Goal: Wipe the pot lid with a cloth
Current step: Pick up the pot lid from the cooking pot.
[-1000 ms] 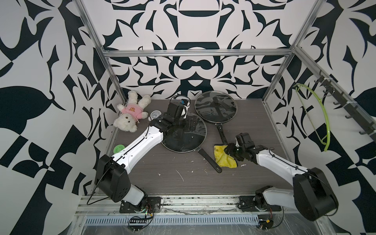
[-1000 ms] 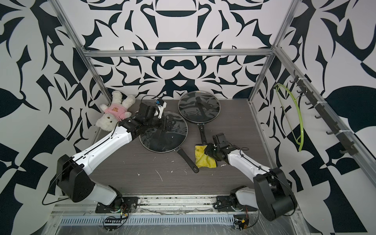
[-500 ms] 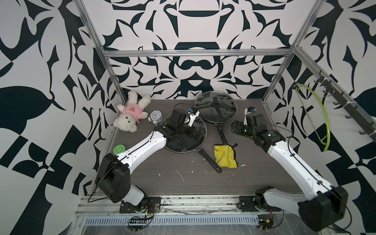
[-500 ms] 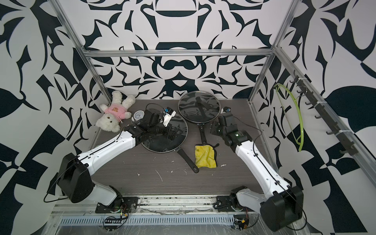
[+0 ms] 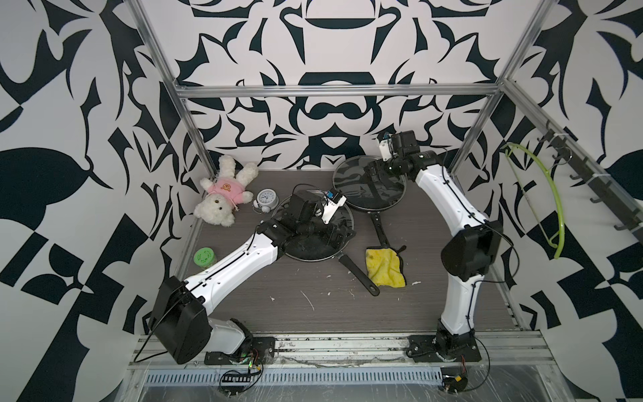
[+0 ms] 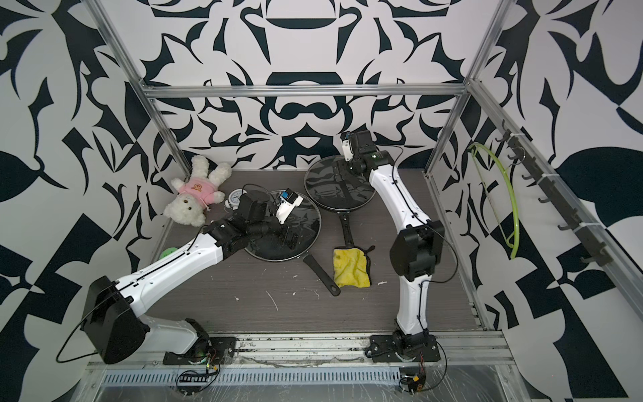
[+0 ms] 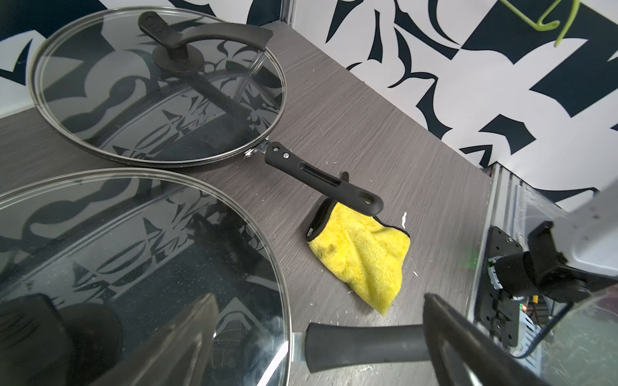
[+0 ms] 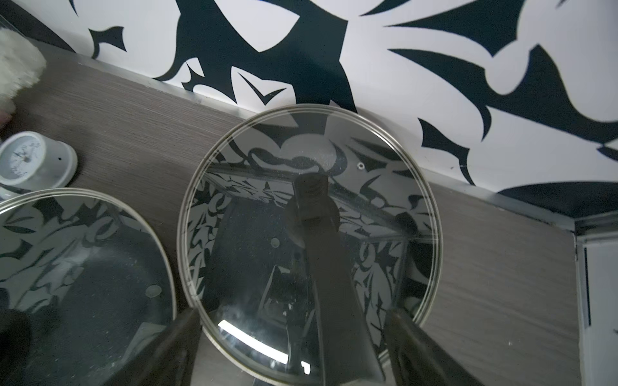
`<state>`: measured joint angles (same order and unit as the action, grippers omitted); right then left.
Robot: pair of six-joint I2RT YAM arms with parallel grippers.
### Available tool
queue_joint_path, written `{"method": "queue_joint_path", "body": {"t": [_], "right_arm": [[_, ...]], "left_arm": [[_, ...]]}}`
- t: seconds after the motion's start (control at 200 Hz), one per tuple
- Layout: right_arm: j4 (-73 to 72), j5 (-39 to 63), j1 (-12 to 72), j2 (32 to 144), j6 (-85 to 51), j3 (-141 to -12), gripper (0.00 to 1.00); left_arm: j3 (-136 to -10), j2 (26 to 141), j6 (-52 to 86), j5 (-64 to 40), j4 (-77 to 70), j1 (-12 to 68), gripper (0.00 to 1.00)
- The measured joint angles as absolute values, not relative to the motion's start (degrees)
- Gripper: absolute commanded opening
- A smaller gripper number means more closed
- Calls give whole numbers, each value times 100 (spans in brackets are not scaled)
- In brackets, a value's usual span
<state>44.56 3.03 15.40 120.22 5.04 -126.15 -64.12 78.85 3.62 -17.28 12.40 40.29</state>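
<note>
The far lid's long black handle [image 5: 375, 187] [image 8: 329, 276] lies below the right gripper and slants between its fingers, so the right gripper should come down onto it and turn slightly to close squarely.
The yellow cloth [image 5: 384, 268] [image 6: 349, 269] [image 7: 361, 254] lies crumpled on the table between the two pan handles, with neither gripper touching it. Two glass pot lids sit on black pans. Above the far lid [image 5: 362, 195] [image 8: 267, 200], my right gripper [image 5: 374, 170] [image 8: 294, 314] hangs open, its fingers on either side of the lid's long black handle [image 8: 321, 260] with gaps on both sides. My left gripper [image 5: 337, 233] [image 7: 317, 320] stands open over the rim of the near lid [image 5: 313, 249] [image 7: 117, 267] and its pan handle [image 7: 361, 344].
A teddy bear [image 5: 222, 196], a small clock [image 5: 266, 200] and a green round tin [image 5: 204, 257] sit at the back left. The far pan's handle [image 7: 321, 177] ends at the cloth. A green hanger [image 5: 553, 209] hangs on the right wall. White crumbs dot the front table.
My right gripper has left the cloth, risen and swung back over the far lid, opening wider. The cloth stayed on the table. My left gripper shifted across the near lid toward its pan handle.
</note>
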Motion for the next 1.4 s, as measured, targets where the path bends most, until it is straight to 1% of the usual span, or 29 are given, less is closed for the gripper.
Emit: {"method": "queue_joint_path", "body": {"t": [0.12, 0.21, 0.3, 0.42, 0.445, 0.47, 0.545, 0.58, 0.645, 0.715, 0.77, 0.795, 0.865, 1.02, 1.07, 1.255, 1.285, 1.33, 1.4], "right_arm": [[5094, 408, 1472, 13174, 834, -14140, 84], [5487, 460, 1417, 13817, 1002, -14942, 81], [5719, 519, 1356, 14160, 1125, -15196, 79], [5909, 585, 1304, 14359, 1223, -15196, 70], [5924, 596, 1293, 14392, 1216, -15198, 66], [5946, 602, 1282, 14435, 1223, -15220, 60], [6001, 600, 1258, 14527, 1210, -15419, 47], [6053, 679, 1245, 14549, 1205, -15509, 43], [6143, 690, 1247, 14558, 1177, -15554, 34], [6176, 676, 1251, 14553, 1205, -15528, 28], [6147, 646, 1256, 14514, 1205, -15465, 21], [6132, 639, 1256, 14486, 1205, -15421, 20], [6121, 617, 1256, 14453, 1205, -15358, 18], [6110, 510, 1267, 14306, 1203, -15133, 17], [6075, 467, 1269, 14136, 1205, -14851, 14], [5946, 340, 1267, 13299, 1201, -13533, 14], [5920, 305, 1267, 13137, 1205, -13303, 17], [5942, 250, 1258, 12932, 1201, -13034, 25], [5990, 242, 1234, 12700, 1201, -12737, 33]], "left_arm": [[-6410, 7813, 333, -1688, 1297, 4049, 99], [-6410, 7784, 329, -1656, 1326, 4053, 99], [-6410, 7782, 316, -1627, 1369, 4060, 99], [-6410, 7782, 316, -1590, 1433, 4077, 99], [-6410, 7782, 316, -1586, 1446, 4082, 99], [-6410, 7782, 316, -1584, 1457, 4086, 99], [-6410, 7782, 316, -1570, 1476, 4095, 99], [-6410, 7782, 318, -1566, 1485, 4099, 99], [-6410, 7782, 320, -1553, 1485, 4101, 99], [-6410, 7782, 325, -1544, 1485, 4108, 99], [-6410, 7782, 336, -1542, 1487, 4117, 99], [-6410, 7782, 336, -1542, 1485, 4121, 99], [-6410, 7782, 338, -1542, 1487, 4128, 99], [-6410, 7782, 338, -1542, 1485, 4139, 99], [-6410, 7782, 338, -1544, 1485, 4139, 99], [-6410, 7784, 338, -1557, 1483, 4145, 99], [-6410, 7784, 338, -1568, 1483, 4145, 99], [-6410, 7793, 338, -1579, 1481, 4147, 99], [-6410, 7817, 336, -1597, 1476, 4152, 99]]}}
